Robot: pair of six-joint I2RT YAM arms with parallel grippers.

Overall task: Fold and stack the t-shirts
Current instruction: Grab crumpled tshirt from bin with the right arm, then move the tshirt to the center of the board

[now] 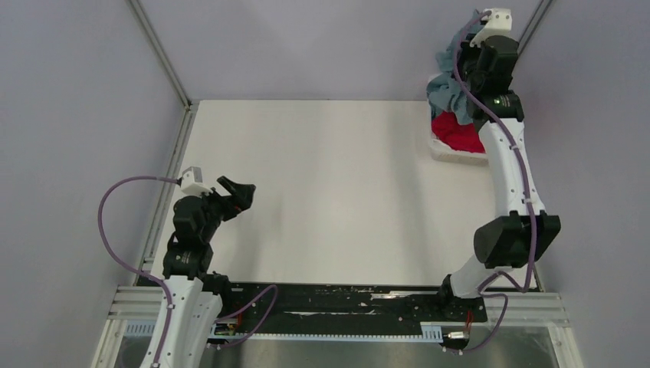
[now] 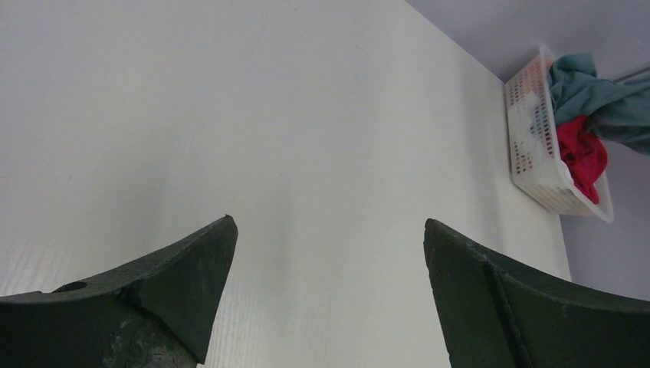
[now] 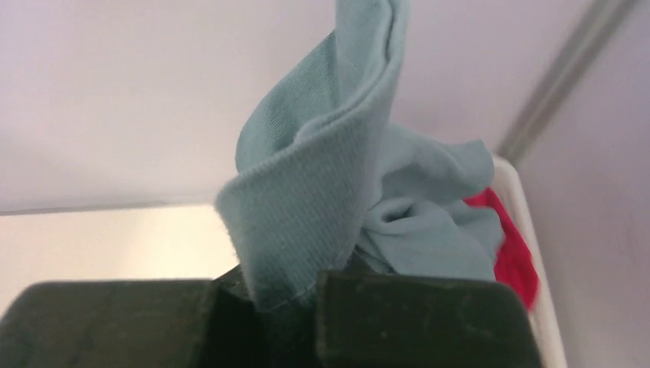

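Next, my right gripper moves to the left in the top view, back and down to release the teal t-shirt's fold, as bare tabletop lies below it that way.
A teal-blue t-shirt (image 1: 451, 84) bulges out of a white mesh basket (image 1: 454, 156) at the table's far right corner, with a red t-shirt (image 1: 458, 135) bunched beneath it. In the right wrist view my right gripper (image 3: 287, 295) is shut on a fold of the teal t-shirt (image 3: 322, 192), whose cloth rises between the fingers; the red t-shirt (image 3: 513, 261) lies behind it. My left gripper (image 1: 238, 192) hovers over the table's near left part, open (image 2: 328, 230) and with nothing in it. From there the teal t-shirt (image 2: 590, 84) and red t-shirt (image 2: 580, 153) show far off in the basket (image 2: 536, 146).
The white table (image 1: 329, 192) is bounded by grey walls and a metal frame post (image 1: 161, 54) at the back left. The basket's rim (image 3: 529, 230) runs just right of my right gripper, close to the right wall.
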